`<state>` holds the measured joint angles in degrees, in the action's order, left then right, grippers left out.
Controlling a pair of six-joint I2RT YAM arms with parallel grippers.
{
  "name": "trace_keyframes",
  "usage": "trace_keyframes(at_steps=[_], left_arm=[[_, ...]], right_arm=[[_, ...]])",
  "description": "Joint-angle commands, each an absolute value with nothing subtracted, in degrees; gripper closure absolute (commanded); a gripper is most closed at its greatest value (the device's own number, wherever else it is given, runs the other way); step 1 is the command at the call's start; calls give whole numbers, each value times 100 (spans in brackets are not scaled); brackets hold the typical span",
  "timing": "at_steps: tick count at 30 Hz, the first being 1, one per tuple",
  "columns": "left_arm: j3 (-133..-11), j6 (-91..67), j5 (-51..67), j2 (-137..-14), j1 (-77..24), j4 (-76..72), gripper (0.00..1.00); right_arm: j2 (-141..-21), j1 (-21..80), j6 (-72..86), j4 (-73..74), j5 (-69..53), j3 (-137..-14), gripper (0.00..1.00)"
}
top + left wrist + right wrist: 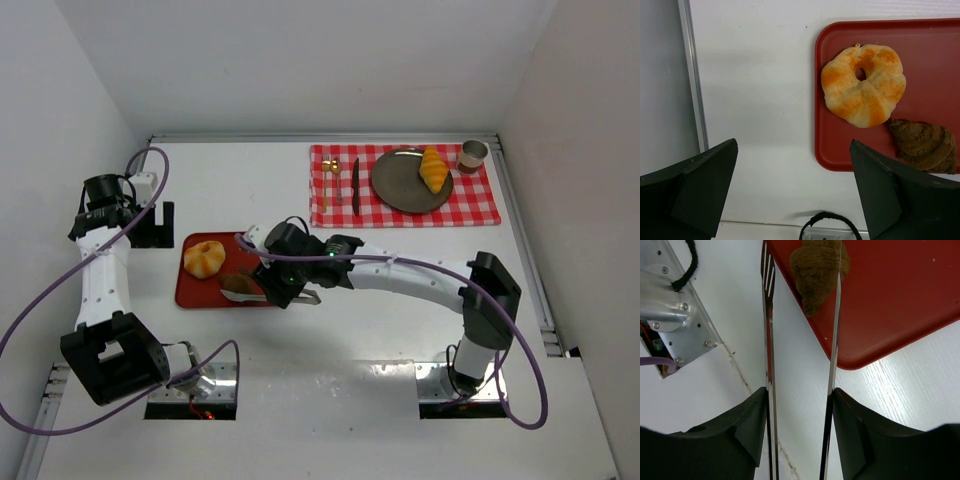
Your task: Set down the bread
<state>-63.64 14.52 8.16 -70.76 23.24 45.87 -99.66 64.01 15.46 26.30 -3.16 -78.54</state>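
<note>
I will next bring my right gripper down slightly and lower the metal tongs around the dark brown lump to squeeze them together, because one arm of the tongs stands apart from the lump.
A round pale-golden bun and a dark brown lump lie on a red tray. A golden croissant lies on a dark plate at the back right. My right gripper is shut on metal tongs. The tong arms reach over the tray's corner and stand either side of the lump, the left arm a little apart from it. My left gripper is open and empty over bare table left of the tray, with the bun and lump ahead of it.
A red checkered cloth at the back right carries the plate, a gold fork, a dark knife and a cup. Metal base plates and cables lie at the near edge. White walls enclose the table.
</note>
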Motion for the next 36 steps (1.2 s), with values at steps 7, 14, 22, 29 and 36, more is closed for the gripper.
trace_keyframes(at_steps=[7,14,22,29,36], left_arm=[[-6328,1494,905,-6908,2347,4570,0],[-6328,1494,958,-6908,2347,4570,0],[-6328,1494,958,-6908,2347,4570,0],[-6328,1547,958,-6908,2347,4570,0],[-6328,1547,905,-6908,2347,4570,0]], right_arm=[[-10055,6548,1696,2698,-18,-8121,44],[-10151,6504,1802,2593,78,-7980,43],[-10441,6434,1925,2531,18,-8183,41],[-10608,6249,2126,2435,-211,-8191,42],[-10320,6135,2224,2171,-334,-8042,78]])
